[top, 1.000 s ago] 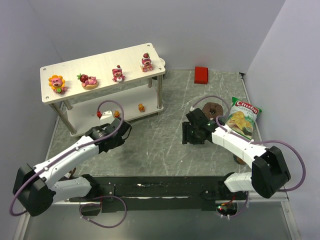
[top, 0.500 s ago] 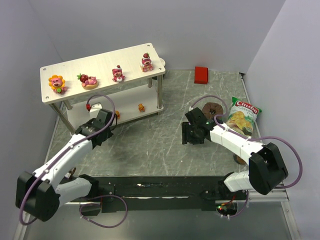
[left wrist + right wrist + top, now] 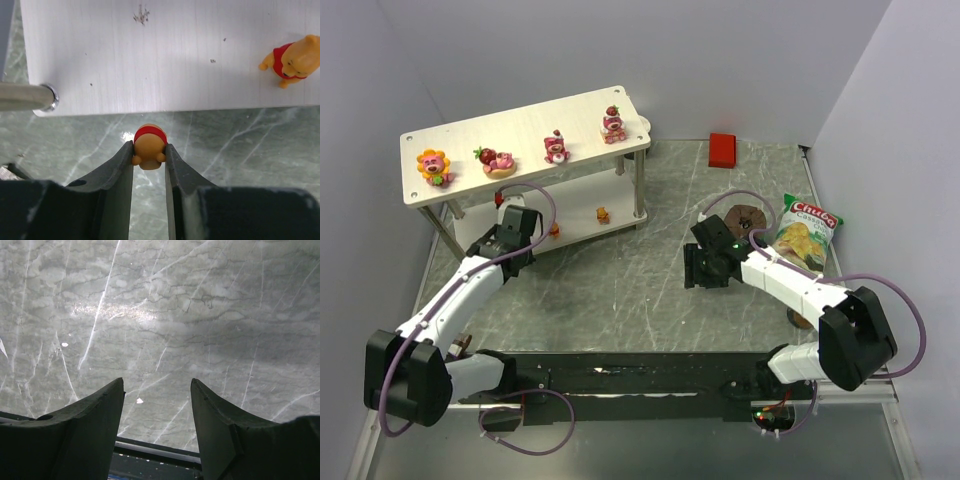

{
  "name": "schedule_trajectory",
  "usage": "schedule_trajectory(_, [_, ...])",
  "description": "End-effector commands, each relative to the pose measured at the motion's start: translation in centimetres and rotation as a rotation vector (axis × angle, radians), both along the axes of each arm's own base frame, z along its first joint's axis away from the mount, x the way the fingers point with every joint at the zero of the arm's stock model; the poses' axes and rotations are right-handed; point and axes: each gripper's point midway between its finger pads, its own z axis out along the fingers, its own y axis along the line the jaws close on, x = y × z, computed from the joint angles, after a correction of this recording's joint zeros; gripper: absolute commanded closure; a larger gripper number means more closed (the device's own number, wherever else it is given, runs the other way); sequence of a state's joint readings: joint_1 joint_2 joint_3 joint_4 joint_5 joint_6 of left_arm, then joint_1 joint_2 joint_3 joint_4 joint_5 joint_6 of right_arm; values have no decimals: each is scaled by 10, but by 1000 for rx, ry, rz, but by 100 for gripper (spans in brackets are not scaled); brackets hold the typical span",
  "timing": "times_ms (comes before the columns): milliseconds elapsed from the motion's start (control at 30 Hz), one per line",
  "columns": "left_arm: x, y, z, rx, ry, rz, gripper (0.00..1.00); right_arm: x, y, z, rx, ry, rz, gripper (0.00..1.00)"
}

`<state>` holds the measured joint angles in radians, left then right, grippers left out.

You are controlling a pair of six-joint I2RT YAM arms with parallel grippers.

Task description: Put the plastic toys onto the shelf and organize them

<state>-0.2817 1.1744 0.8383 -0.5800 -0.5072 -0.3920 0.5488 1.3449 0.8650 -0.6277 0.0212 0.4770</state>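
Note:
The lower board's front edge (image 3: pixel 154 91) is bare beside the shelf's leg, so the robot's left gripper should next reach outward and down and release the orange bear on it.
The shelf (image 3: pixel 582 116) stands at the back left. Its top board carries a flower-faced toy (image 3: pixel 434 167) and three pink strawberry bears (image 3: pixel 498 160) (image 3: pixel 556 147) (image 3: pixel 613 125). Two small orange bears (image 3: pixel 604 214) (image 3: pixel 554 229) stand on the lower board (image 3: pixel 150 55); one of them (image 3: pixel 292 60) shows in the left wrist view. My left gripper (image 3: pixel 510 240) (image 3: pixel 149 145) is shut on another small orange bear (image 3: pixel 150 147), held over the table just in front of the lower board's left end. My right gripper (image 3: pixel 698 268) (image 3: pixel 156 382) hangs open over bare marble, holding nothing.
A red block (image 3: pixel 722 149) lies at the back. A brown cylinder (image 3: pixel 747 215) and a chips bag (image 3: pixel 805 233) sit at the right, close to my right arm. A metal shelf leg (image 3: pixel 27 96) is just left of my left gripper.
My left arm has swung left and toward the shelf's left end, carrying the small orange bear. The right arm has barely moved.

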Motion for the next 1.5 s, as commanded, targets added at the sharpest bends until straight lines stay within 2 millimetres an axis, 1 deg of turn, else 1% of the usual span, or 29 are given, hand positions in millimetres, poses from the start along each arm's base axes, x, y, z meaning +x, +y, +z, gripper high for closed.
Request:
schedule_trajectory(0, [28,10,25,40,-118,-42,99,12,-1,17,16,-70,-13,37])
schedule_trajectory(67, [32,14,24,32,-138,-41,99,12,-3,18,15,-71,-19,37])
schedule_trajectory(100, [30,17,20,39,-128,-43,98,12,-3,17,13,-71,-18,37])
schedule_trajectory(167, [32,22,18,34,-131,-36,98,11,-4,17,11,-70,-22,37])
schedule_trajectory(300, [39,26,14,24,-140,-21,98,11,-4,16,9,-69,-22,37])
schedule_trajectory(500, [44,24,11,-13,-145,8,98,11,-5,17,9,-75,-24,37])
schedule_trajectory(800, [48,25,-2,-48,-146,57,98,12,-7,19,5,-86,-27,37])
schedule_trajectory(1100, [49,32,-3,-47,-161,103,99,11,-8,17,0,-83,-26,37])
schedule_trajectory(1467, [56,40,6,-61,-198,118,96,11,-9,14,-5,-77,-26,37])
